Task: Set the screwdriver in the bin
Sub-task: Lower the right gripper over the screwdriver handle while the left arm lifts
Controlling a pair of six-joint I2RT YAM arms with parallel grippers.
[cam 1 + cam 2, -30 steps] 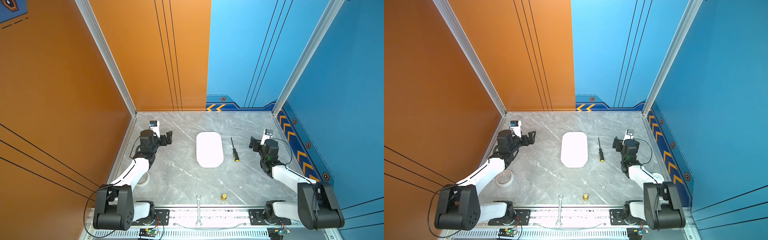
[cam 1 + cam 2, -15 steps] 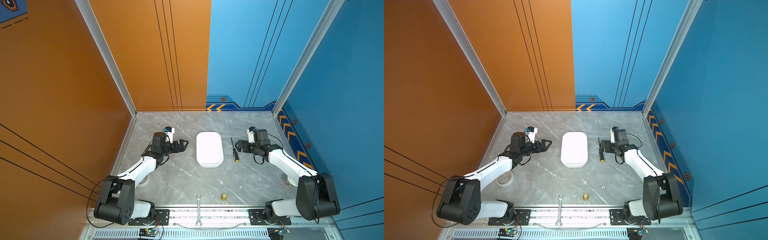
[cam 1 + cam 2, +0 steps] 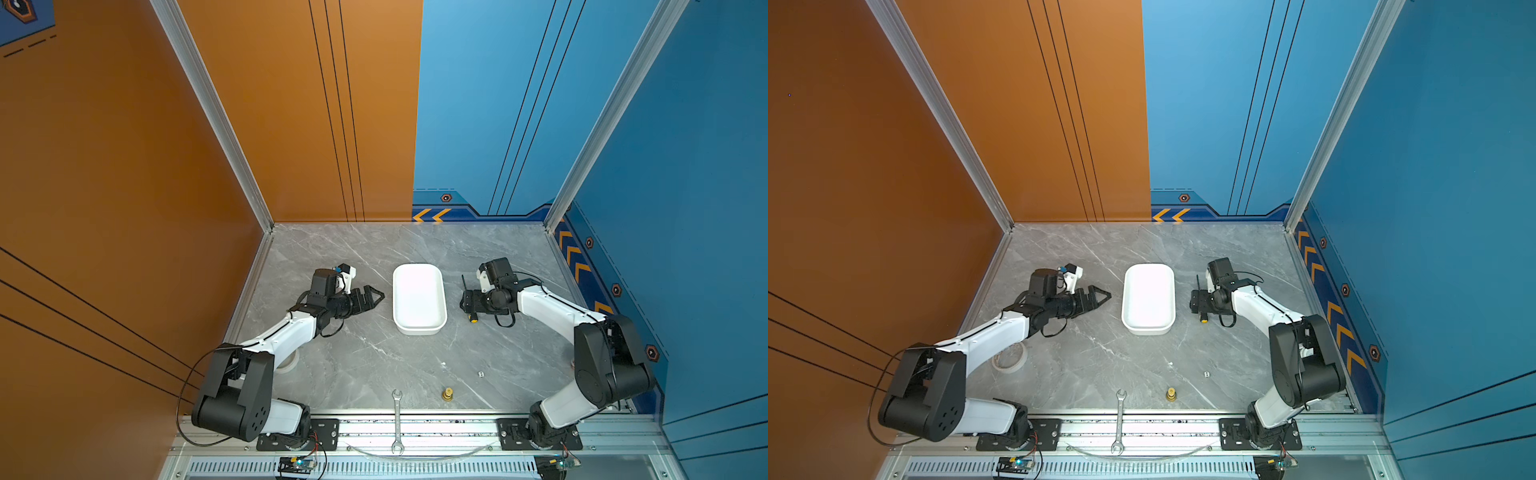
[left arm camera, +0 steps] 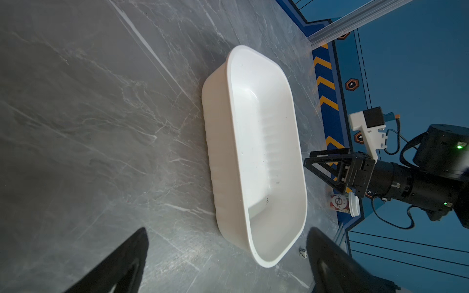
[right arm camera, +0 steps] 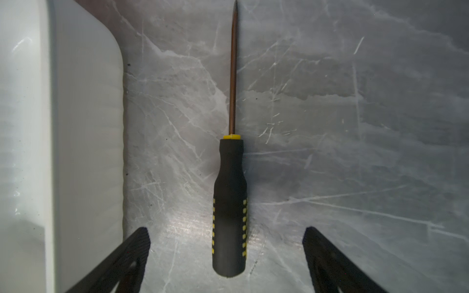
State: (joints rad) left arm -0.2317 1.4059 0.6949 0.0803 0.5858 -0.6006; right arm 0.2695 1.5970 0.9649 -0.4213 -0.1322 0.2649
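My right gripper lowers onto the middle of the black handle point(image 5: 230, 211) next and closes across it, since its open fingers already hang on either side.
The screwdriver point(image 5: 229, 203) lies flat on the grey marble table, black handle with yellow dots, thin shaft pointing away. It rests just right of the bin point(image 3: 419, 331), parallel to its long side; in both top views only its shaft point(image 3: 1198, 282) and yellow butt point(image 3: 472, 319) show past the gripper. My right gripper point(image 5: 226, 228) hangs over the handle, open, one finger on each side, not touching it. The white bin point(image 4: 223, 142) is empty. My left gripper point(image 3: 380, 296) is open, pointing at the bin's left wall point(image 3: 1125, 299), a short gap away.
A silver wrench point(image 3: 397, 419) lies across the table's front edge. A brass fitting point(image 3: 447, 393) and a small die point(image 3: 481, 374) sit at the front right. A tape roll point(image 3: 1009, 358) lies under the left arm. A small cup point(image 4: 344, 203) stands by the right wall.
Both arms have swung in from the sides toward the bin. The right gripper has come over the screwdriver's handle. The left gripper has stopped beside the bin's left wall.
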